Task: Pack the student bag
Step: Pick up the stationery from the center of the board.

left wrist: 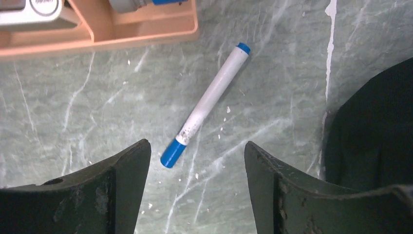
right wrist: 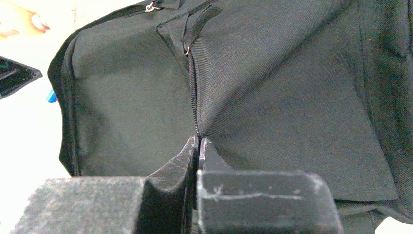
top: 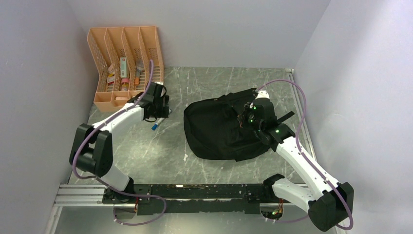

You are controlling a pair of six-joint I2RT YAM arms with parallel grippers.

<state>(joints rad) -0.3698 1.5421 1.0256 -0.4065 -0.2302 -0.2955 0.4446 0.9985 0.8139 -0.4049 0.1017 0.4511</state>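
My left gripper needs to go down next to the marker's white body (top: 160, 121) (left wrist: 193, 123) beside its near blue end, because the marker is still below the fingers.
The student bag (top: 219, 129) lies black and rounded at the table's middle right; its edge shows in the left wrist view (left wrist: 375, 126). My right gripper (top: 243, 117) rests on top of it, its jaws (right wrist: 198, 141) shut on the bag's zipper seam (right wrist: 194, 87). A white marker with a blue cap (left wrist: 207, 105) lies loose on the table, left of the bag (top: 155, 126). My left gripper (top: 159, 116) hangs just over the marker, open (left wrist: 196, 146), with the blue cap near its left fingertip (left wrist: 139, 153) and nothing held.
An orange mesh desk organiser (top: 124, 63) with several items in its slots stands at the back left; its base (left wrist: 97, 34) lies close behind the marker. Grey walls close in the left, back and right. A metal rail (top: 195, 192) runs along the near edge.
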